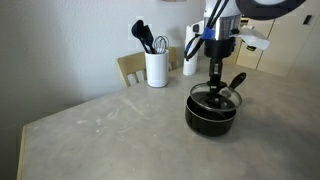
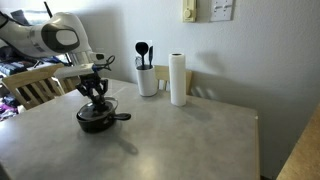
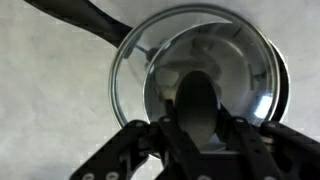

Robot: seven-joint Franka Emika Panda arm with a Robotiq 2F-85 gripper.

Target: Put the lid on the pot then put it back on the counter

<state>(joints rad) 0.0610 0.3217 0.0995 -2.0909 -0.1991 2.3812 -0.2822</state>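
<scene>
The pot's rim (image 3: 285, 88) shows below my gripper, so my gripper needs to move down with the lid and toward the right in the wrist view to release it there.
The black pot (image 1: 212, 116) stands on the grey counter (image 1: 100, 130), its long handle (image 1: 236, 80) pointing away; it also shows in an exterior view (image 2: 96, 121). The glass lid (image 1: 214, 99) is held just above the pot's rim, not yet seated. My gripper (image 1: 215, 86) comes straight down over it in both exterior views (image 2: 97, 98). In the wrist view my gripper (image 3: 197, 130) is shut on the lid's dark knob (image 3: 197, 100), with the lid's metal rim (image 3: 122, 55) around it and the pot handle (image 3: 85, 15) at the upper left.
A white utensil holder (image 1: 156, 68) (image 2: 147, 80) and a paper towel roll (image 1: 190, 60) (image 2: 178, 80) stand by the wall. A wooden chair (image 1: 130, 68) (image 2: 30, 88) stands at the counter's edge. Open counter lies in front of the pot.
</scene>
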